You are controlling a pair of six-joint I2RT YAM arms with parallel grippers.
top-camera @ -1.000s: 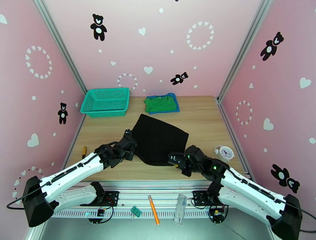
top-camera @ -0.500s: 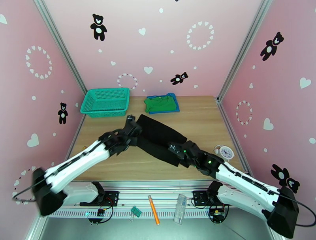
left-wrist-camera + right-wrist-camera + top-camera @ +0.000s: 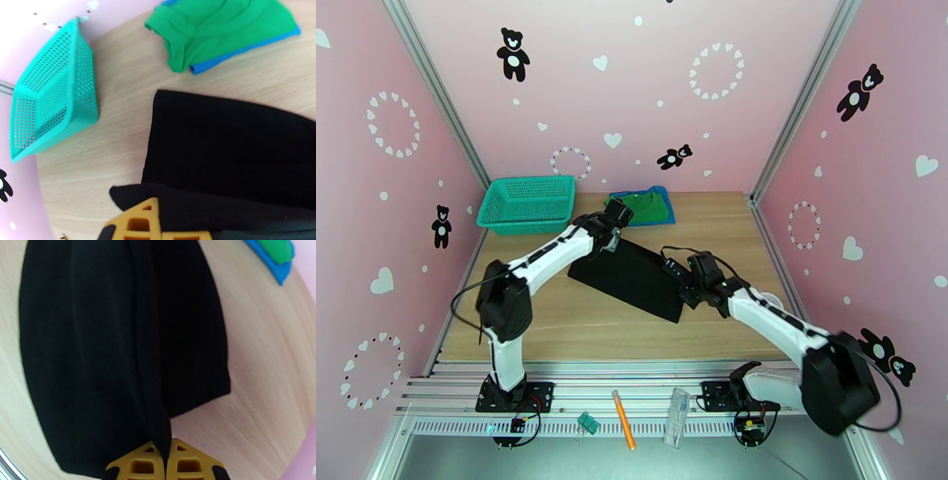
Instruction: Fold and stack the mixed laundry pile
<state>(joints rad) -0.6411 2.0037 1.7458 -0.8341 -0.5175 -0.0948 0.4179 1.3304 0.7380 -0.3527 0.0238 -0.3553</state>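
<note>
I will next carry the garment's raised fold outward and down with my right gripper onto the far part of the black garment [image 3: 628, 276] and release it, since that part is still uncovered.
The black garment [image 3: 628, 276] lies as a folded slanted band on the middle of the table. My left gripper [image 3: 616, 217] is shut on its far left edge, and black cloth drapes over the yellow fingers [image 3: 138, 223]. My right gripper [image 3: 673, 267] is shut on a raised fold at the garment's right end, pinched between the pads [image 3: 138, 465]. The black garment [image 3: 118, 338] spreads flat beyond them. Just past the left gripper at the back, the green garment [image 3: 641, 207] lies folded on the blue shirt [image 3: 667, 215]. Green garment [image 3: 221, 27] and blue edge [image 3: 245, 49] sit close above the black garment [image 3: 237, 150].
A teal mesh basket [image 3: 528, 204] stands at the back left, near the left arm. A small white clock [image 3: 773, 300] sits at the right, partly behind the right arm. An orange pen [image 3: 622, 430] and small items lie on the front rail.
Both grippers have carried the black garment's near edge away from me toward the far side, folding it over itself. The garment now forms a narrower band, and both arms are stretched out.
</note>
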